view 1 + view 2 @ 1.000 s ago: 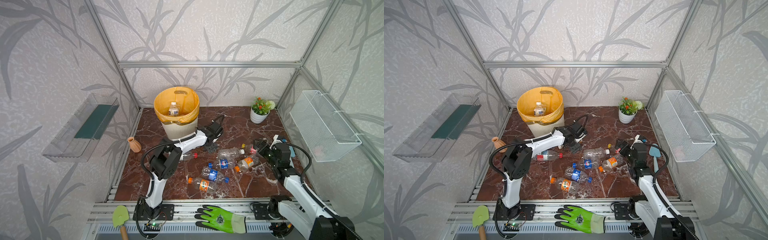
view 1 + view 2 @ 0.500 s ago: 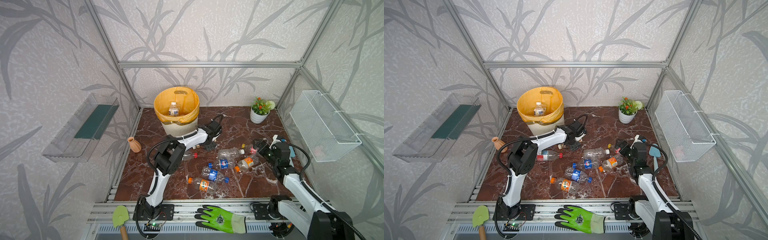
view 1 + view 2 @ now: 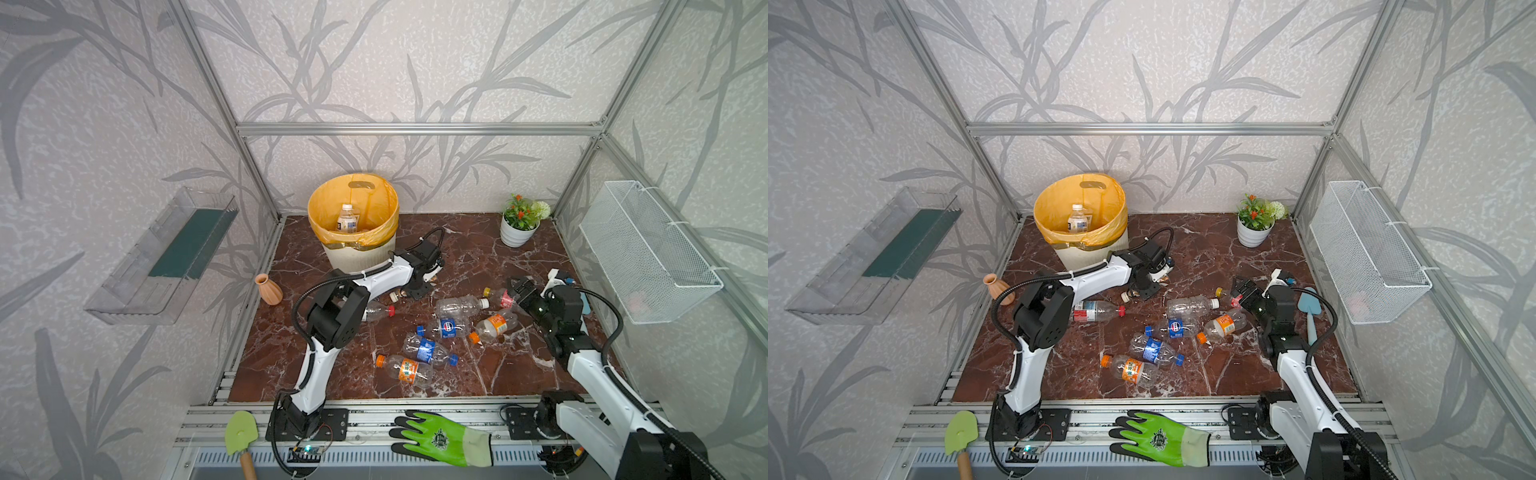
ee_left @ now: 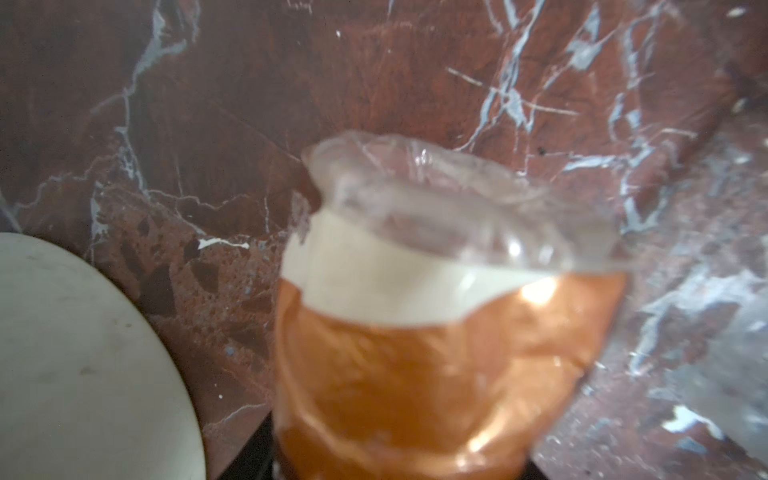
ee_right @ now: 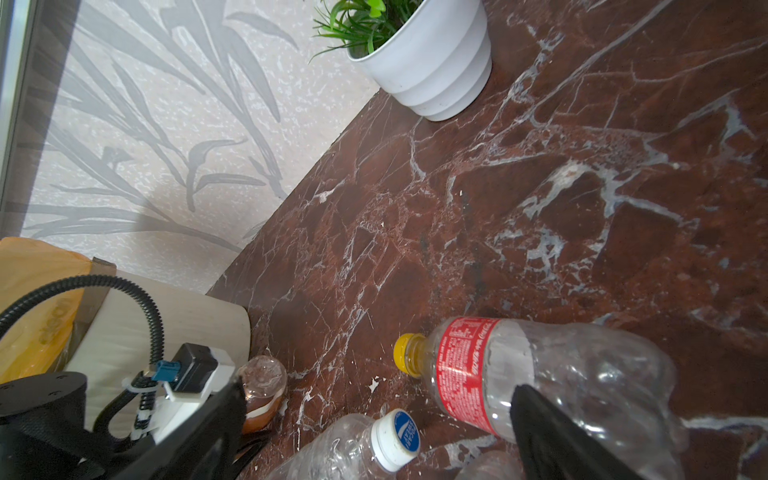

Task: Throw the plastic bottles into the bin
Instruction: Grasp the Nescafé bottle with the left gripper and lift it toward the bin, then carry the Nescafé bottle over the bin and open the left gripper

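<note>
The bin's rim is higher up than my left gripper. My left gripper will next move up from the table and over the bin's opening (image 3: 356, 209) to let go of the small plastic bottle.
Beside the base of the cream bin (image 3: 353, 259) with its orange liner, my left gripper (image 3: 419, 287) is shut on a small plastic bottle (image 4: 436, 332) with a brown and cream label. The bottle fills the left wrist view and hides the jaws. One bottle (image 3: 347, 218) stands inside the bin. My right gripper (image 5: 380, 436) stands open low over the table. A red-labelled, yellow-capped bottle (image 5: 519, 374) lies under one of its fingers (image 5: 552, 436), and a white-capped bottle (image 5: 374, 440) lies between them. Several more bottles (image 3: 428, 349) lie across the middle of the table in both top views.
A terracotta vase (image 3: 269, 287) stands at the left wall and a white flower pot (image 3: 519, 226) at the back right. A wire basket (image 3: 648, 253) hangs on the right wall and a clear shelf (image 3: 166, 257) on the left. A green glove (image 3: 440, 436) and a trowel (image 3: 241, 432) lie on the front rail.
My left gripper's jaws have closed on the brown-labelled bottle beside the bin, and the left arm's elbow has shifted a little. The right arm has hardly moved.
</note>
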`<state>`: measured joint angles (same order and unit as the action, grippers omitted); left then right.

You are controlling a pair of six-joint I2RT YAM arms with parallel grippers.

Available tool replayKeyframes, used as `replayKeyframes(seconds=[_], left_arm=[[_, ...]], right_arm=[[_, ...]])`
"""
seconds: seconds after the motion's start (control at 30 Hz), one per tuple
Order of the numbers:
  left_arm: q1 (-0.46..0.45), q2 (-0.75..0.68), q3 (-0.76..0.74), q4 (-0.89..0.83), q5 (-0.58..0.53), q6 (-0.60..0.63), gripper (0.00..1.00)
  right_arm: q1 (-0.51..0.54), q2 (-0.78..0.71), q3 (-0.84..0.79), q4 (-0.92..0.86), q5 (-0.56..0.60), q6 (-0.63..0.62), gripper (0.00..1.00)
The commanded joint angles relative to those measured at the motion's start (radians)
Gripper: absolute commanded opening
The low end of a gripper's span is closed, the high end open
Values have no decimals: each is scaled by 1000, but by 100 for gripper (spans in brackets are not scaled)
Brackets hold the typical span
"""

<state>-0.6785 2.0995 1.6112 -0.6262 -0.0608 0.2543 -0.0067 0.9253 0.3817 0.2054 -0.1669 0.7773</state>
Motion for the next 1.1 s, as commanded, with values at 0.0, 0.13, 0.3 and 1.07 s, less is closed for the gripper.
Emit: replayKeyframes(seconds=[0.0, 0.13, 0.3, 1.07], left_arm=[[0, -132, -32, 75, 54, -28, 38], [-1, -258, -82, 145, 72, -58, 37], [-1, -486, -194, 284, 97, -108, 35], [238, -977, -386, 797, -82, -131, 38]], right_arm=[[-5, -10, -8, 21, -8, 17, 99], [-4, -8, -7, 32, -18, 23, 99], [-4, 0, -12, 67, -43, 29, 99], [2, 42, 15, 165, -148, 83, 91]])
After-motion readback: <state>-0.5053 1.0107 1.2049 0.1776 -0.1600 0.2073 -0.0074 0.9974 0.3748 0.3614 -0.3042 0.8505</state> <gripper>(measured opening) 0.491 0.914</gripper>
